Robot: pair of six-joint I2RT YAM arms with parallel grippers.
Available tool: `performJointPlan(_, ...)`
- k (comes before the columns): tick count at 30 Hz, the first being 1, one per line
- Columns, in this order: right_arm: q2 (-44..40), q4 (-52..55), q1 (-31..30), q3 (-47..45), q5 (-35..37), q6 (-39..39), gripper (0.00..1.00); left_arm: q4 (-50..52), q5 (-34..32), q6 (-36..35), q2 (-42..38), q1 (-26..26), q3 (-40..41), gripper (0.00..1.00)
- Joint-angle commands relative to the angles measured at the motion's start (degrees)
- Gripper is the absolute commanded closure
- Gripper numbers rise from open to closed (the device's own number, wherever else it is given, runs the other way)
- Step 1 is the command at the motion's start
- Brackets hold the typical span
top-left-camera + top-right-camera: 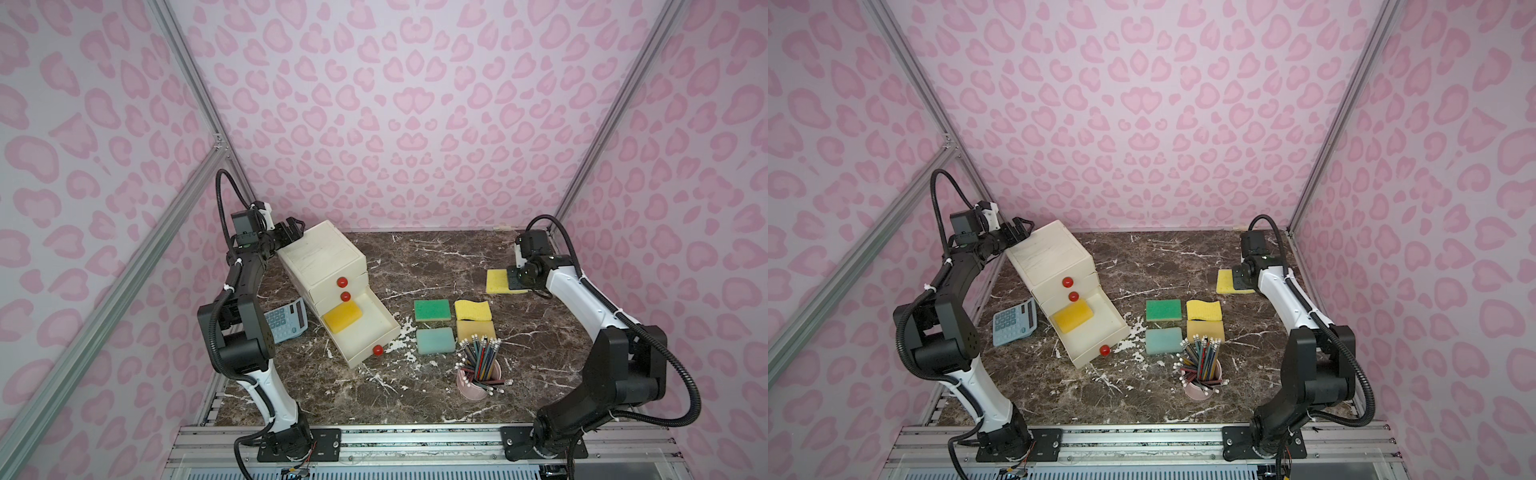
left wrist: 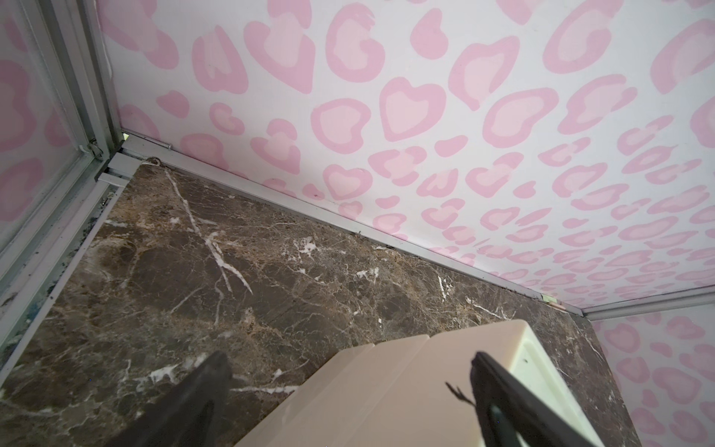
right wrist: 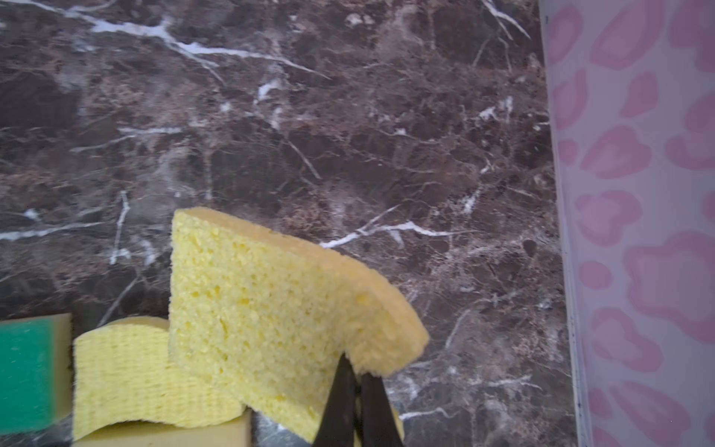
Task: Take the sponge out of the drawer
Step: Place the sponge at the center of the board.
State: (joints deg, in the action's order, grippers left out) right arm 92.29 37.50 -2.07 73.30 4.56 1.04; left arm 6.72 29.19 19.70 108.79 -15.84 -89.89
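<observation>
The tabletop [image 1: 517, 301] below is bare beside the wavy yellow sponge, so my right gripper will next bring the pale yellow sponge down onto this clear spot and let go of its corner.
A cream drawer cabinet [image 1: 322, 257] with red knobs stands at the back left, its bottom drawer [image 1: 376, 326] pulled out. An orange-yellow sponge [image 1: 342, 316] lies inside that drawer; both top views show it [image 1: 1072, 316]. My left gripper [image 1: 293, 230] is open over the cabinet's rear top corner, and in the left wrist view the cabinet's back side shows between the spread fingers of this gripper [image 2: 348, 360]. My right gripper [image 3: 354, 365] is shut on the edge of a pale yellow sponge [image 3: 271, 302], held at the back right [image 1: 496, 280].
Several sponges lie mid-table: green [image 1: 432, 310], wavy yellow [image 1: 473, 310], tan [image 1: 476, 331], teal [image 1: 435, 340]. A pink cup of pencils [image 1: 478, 374] stands in front of them. A calculator [image 1: 286, 320] lies left of the open drawer, by the left arm.
</observation>
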Motion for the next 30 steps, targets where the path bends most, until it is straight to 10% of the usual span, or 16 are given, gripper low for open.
performJointPlan(1,0.96,-0.93,2.39,-1.93,-4.33,-4.54,1.00,-1.22,1.30,0.16,0.76,-0.05,-0.47,0.02)
performJointPlan(16,7.86,-0.93,16.22,-1.76,-21.49,-12.61,1.00,-2.54,3.16,1.57,1.89,-0.25,-0.55,0.02)
performJointPlan(30,15.32,4.79,13.95,2.79,-15.86,-17.15,1.00,-2.61,3.15,1.92,2.52,-0.25,-0.81,0.02)
